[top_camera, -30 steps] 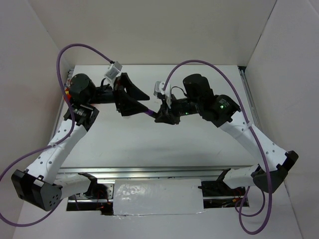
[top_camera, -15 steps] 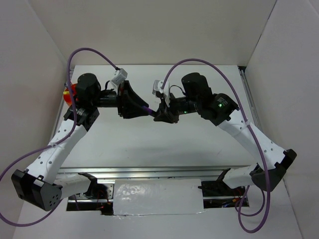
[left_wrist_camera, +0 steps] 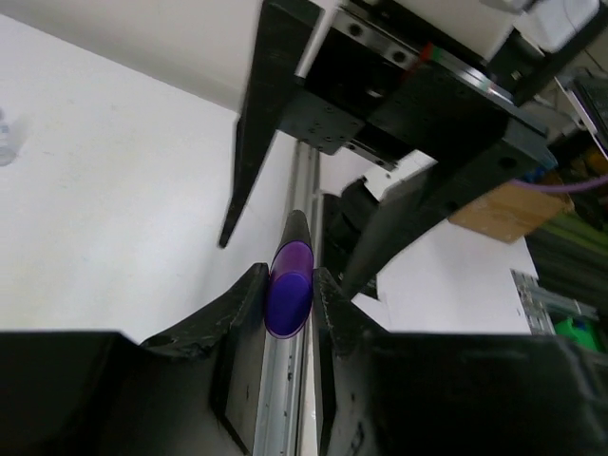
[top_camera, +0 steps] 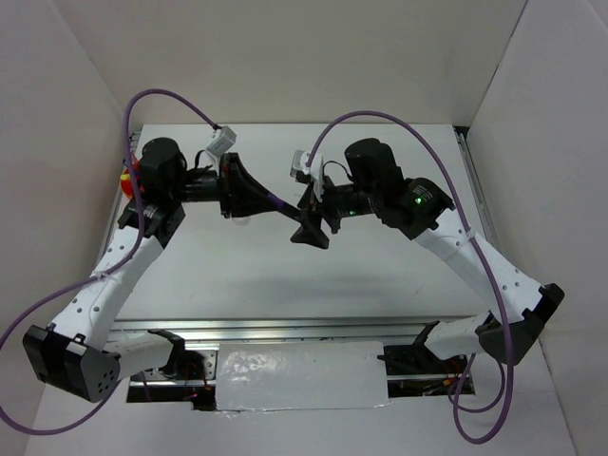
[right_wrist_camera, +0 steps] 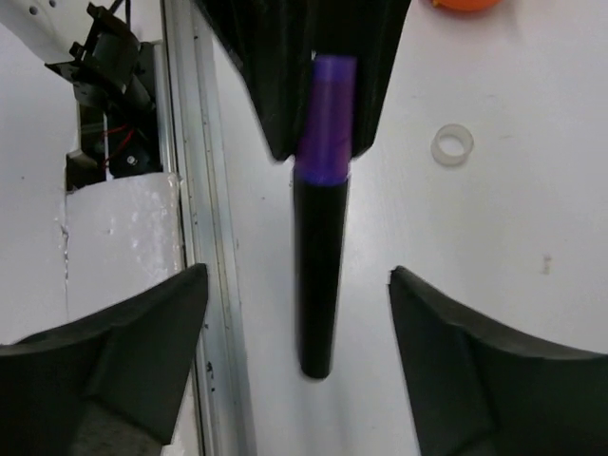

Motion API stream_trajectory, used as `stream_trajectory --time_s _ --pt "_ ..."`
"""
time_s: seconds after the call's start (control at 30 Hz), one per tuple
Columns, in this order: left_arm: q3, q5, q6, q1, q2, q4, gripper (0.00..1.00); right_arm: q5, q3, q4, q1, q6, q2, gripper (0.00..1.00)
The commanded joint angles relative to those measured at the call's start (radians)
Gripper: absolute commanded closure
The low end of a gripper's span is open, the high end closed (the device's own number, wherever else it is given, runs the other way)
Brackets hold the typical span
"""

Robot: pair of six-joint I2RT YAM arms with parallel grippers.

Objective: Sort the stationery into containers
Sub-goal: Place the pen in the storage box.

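Note:
The orange-red cup [top_camera: 126, 177] is to the left of my left gripper in the top view, so I should next swing my left gripper over the cup, tilt the fingers down and let go of the marker [top_camera: 281, 209].
The purple marker [top_camera: 281, 209] hangs in mid-air over the middle of the table, between the two arms. My left gripper [top_camera: 258, 198] is shut on its purple end [left_wrist_camera: 288, 285], one finger pressing each side. The marker's black end [right_wrist_camera: 318, 275] points at my right gripper [top_camera: 311, 228], which stands open, its fingertips wide apart on either side and clear of it. A white tape ring [right_wrist_camera: 452, 144] lies on the table beyond the marker. The orange-red cup [top_camera: 126, 177] peeks out behind the left arm at the far left, and its rim [right_wrist_camera: 465, 3] shows in the right wrist view.
A tiny clear bottle [left_wrist_camera: 5, 138] stands on the white table at the left edge of the left wrist view. White walls close in the table on three sides. A metal rail [top_camera: 285, 328] runs along the near edge by the arm bases.
My right gripper has opened and let go of the marker. My left gripper has closed on the marker's purple end. Both arms stayed close together over the table's middle.

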Motion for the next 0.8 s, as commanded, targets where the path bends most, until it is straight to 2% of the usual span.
stream_trajectory --time_s 0.0,0.07,0.17,0.2,0.23,0.27,0.3,0.37,0.4,0.43,0.57,0.7,0.77 --pt "0.041 -0.018 -0.048 0.078 0.021 0.012 1.0 0.05 0.041 0.017 -0.016 0.011 -0.002 0.14" --pt "0.074 -0.005 -0.035 0.162 0.044 -0.06 1.0 0.057 0.04 -0.003 -0.052 0.004 -0.004 0.03" --pt "0.185 -0.036 0.088 0.312 0.108 -0.263 1.0 0.057 0.016 -0.02 -0.117 -0.018 -0.019 0.0" --pt "0.27 -0.088 0.132 0.393 0.159 -0.331 1.0 0.061 0.006 -0.02 -0.132 -0.024 -0.022 0.0" --pt "0.322 -0.137 0.233 0.423 0.186 -0.473 1.0 0.066 -0.003 -0.017 -0.146 -0.028 -0.027 0.0" --pt "0.382 -0.206 0.287 0.446 0.22 -0.541 1.0 0.067 -0.021 -0.017 -0.17 -0.038 -0.033 0.0" --pt "0.484 -0.307 0.33 0.501 0.277 -0.589 1.0 0.072 -0.029 -0.017 -0.18 -0.042 -0.033 0.0" --pt "0.566 -0.384 0.424 0.553 0.329 -0.662 1.0 0.078 -0.052 -0.017 -0.204 -0.045 -0.035 0.0" --pt "0.635 -0.453 0.427 0.611 0.378 -0.676 1.0 0.075 -0.061 -0.014 -0.215 -0.047 -0.035 0.0" --pt "0.663 -0.465 0.476 0.642 0.4 -0.683 1.0 0.074 -0.077 -0.014 -0.226 -0.05 -0.033 0.0" --pt "0.824 -0.525 0.458 0.788 0.539 -0.652 1.0 0.058 -0.115 0.0 -0.253 -0.052 -0.028 0.01" --pt "0.913 -0.532 0.485 0.86 0.642 -0.597 1.0 0.044 -0.127 0.002 -0.267 -0.05 -0.013 0.02" --pt "0.985 -0.582 0.51 0.863 0.708 -0.613 1.0 0.04 -0.135 0.002 -0.273 -0.05 -0.01 0.02"
